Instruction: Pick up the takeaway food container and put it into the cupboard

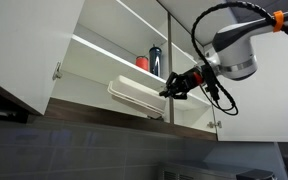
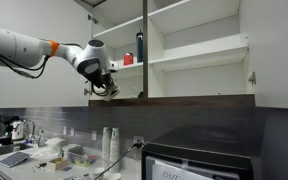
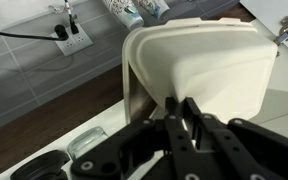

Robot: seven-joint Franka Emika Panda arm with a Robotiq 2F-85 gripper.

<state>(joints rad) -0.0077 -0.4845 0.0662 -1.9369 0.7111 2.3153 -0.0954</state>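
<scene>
The container goes farther in over the cupboard's bottom shelf [image 1: 96, 93] [image 3: 106, 116] next for release, as my gripper rises with it. It still juts past the wood-brown edge.
The takeaway food container [image 1: 132, 92] is a wide cream clamshell box. It is held tilted in my gripper at the front of the cupboard's [image 1: 104, 55] bottom shelf and juts out over the wood-brown bottom edge. In the wrist view the container [image 3: 199, 60] fills the upper middle. My gripper [image 3: 179, 108] is shut on its near rim, with the thin edge between the two black fingers. In both exterior views the gripper [image 1: 174, 85] [image 2: 104, 88] is at the front of the cupboard's [image 2: 194, 60] bottom shelf. The container is hard to make out behind the gripper in the view from farther away.
A dark bottle [image 1: 155, 61] and a small red cup [image 1: 142, 63] stand on the shelf above; they also show in the farther exterior view [image 2: 139, 47] [image 2: 128, 60]. The cupboard doors [image 1: 24, 50] stand open. Below are a black appliance [image 2: 199, 160], stacked cups [image 2: 110, 143] and a wall outlet [image 3: 69, 33].
</scene>
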